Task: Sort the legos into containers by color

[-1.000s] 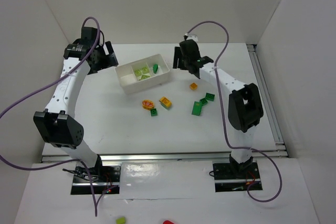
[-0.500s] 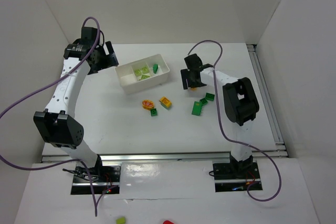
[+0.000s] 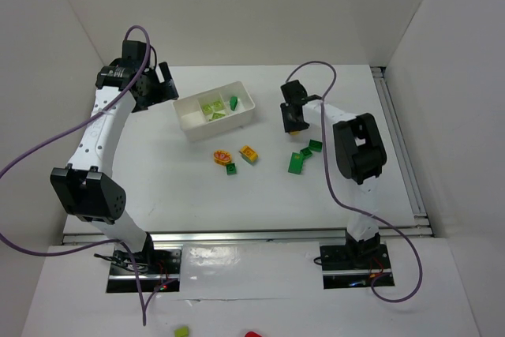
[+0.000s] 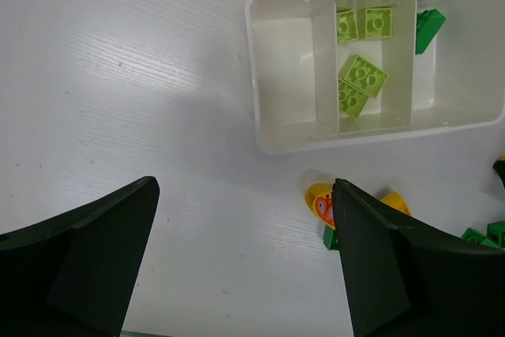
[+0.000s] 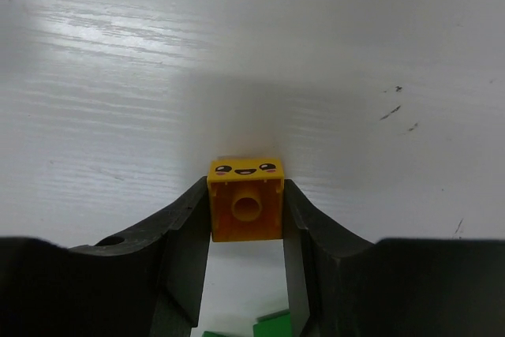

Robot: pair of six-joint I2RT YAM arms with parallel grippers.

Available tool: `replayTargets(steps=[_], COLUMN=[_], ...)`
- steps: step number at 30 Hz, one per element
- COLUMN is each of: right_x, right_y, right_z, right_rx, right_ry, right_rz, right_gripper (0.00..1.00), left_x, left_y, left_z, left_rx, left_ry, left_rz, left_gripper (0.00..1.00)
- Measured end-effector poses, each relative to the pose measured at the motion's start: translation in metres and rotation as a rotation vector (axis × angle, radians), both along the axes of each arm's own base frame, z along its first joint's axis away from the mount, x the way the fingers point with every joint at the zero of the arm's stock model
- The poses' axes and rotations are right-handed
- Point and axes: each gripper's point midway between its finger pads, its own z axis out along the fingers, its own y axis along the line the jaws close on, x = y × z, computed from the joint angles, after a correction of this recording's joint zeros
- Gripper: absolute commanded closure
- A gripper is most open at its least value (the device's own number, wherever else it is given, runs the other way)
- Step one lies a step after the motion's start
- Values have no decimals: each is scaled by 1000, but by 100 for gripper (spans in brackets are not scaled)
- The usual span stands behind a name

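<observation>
My right gripper should lift to the left in the top view, over the tray's empty container (image 3: 189,114), and let go of the orange lego, because the other containers have green legos in them.
My right gripper (image 5: 245,199) is shut on a small orange lego (image 5: 245,219) with a smiling face, low over the table; in the top view the gripper (image 3: 293,121) is right of the white tray (image 3: 189,127). The tray's containers hold several lime legos (image 4: 363,76) in the middle one and a dark green lego (image 4: 428,28) in the right one. My left gripper (image 4: 245,262) hangs open above bare table left of the tray, with nothing between its fingers.
Loose legos lie in front of the tray: a yellow round piece (image 3: 222,156), a yellow-orange brick (image 3: 248,152), a small dark green brick (image 3: 231,168). Three green bricks (image 3: 296,163) lie just near my right gripper. White walls enclose the table.
My right gripper came down and nearer from beside the tray onto the orange lego and closed on it. The left arm has not moved.
</observation>
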Motion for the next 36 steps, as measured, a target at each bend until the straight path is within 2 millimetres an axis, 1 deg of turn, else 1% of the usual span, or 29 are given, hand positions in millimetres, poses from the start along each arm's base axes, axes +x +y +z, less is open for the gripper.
replayTargets(steps=[1,3,5,7,9,11,16,18,19,21,22,23,25,28,30,31,32,34,36], right_x=[-1,-2,-5,-10,-16,-20,-24,-25,-24,-21,-17,-14,-7,0,3,5,6,8,15], right_y=[2,9,20,35,59,97,203,244,261,291,306,316,330,341,346,348,351,356,364], right_z=[1,3,8,20,42,77,169,196,205,213,213,209,192,154,133,124,116,109,110], right_rx=[-8,-19,-25,-23,-1,54,242,314,341,382,403,416,428,423,419,419,419,426,445], right_ry=[-2,-6,-14,-34,-75,-145,-327,-385,-408,-439,-454,-456,-448,-407,-384,-377,-371,-367,-390], right_rz=[4,19,40,72,117,182,360,424,449,488,504,515,525,528,530,530,533,541,548], right_gripper=[76,76,76,76,76,76,76,76,76,75,75,75,73,72,71,69,65,63,61], left_x=[0,0,0,0,0,1,-3,-7,-9,-15,-18,-21,-27,-36,-43,-46,-50,-54,-56], left_y=[0,0,-1,-1,0,1,2,0,0,1,2,3,6,9,10,11,11,12,12], left_z=[0,0,0,0,0,0,-7,-7,-6,0,4,10,22,40,49,53,57,60,59], left_rx=[-1,-2,-3,-3,-1,4,7,-2,-5,-13,-14,-18,-27,-52,-59,-65,-68,-69,-77], left_ry=[0,1,1,0,0,-3,14,12,9,-3,-14,-29,-63,-119,-147,-162,-174,-189,-188], left_rz=[0,-2,-3,-4,-3,1,4,-1,1,20,28,42,73,110,124,136,141,147,154], left_gripper=[0,0,0,0,0,0,0,0,0,0,0,0,0,0,0,0,0,0,0])
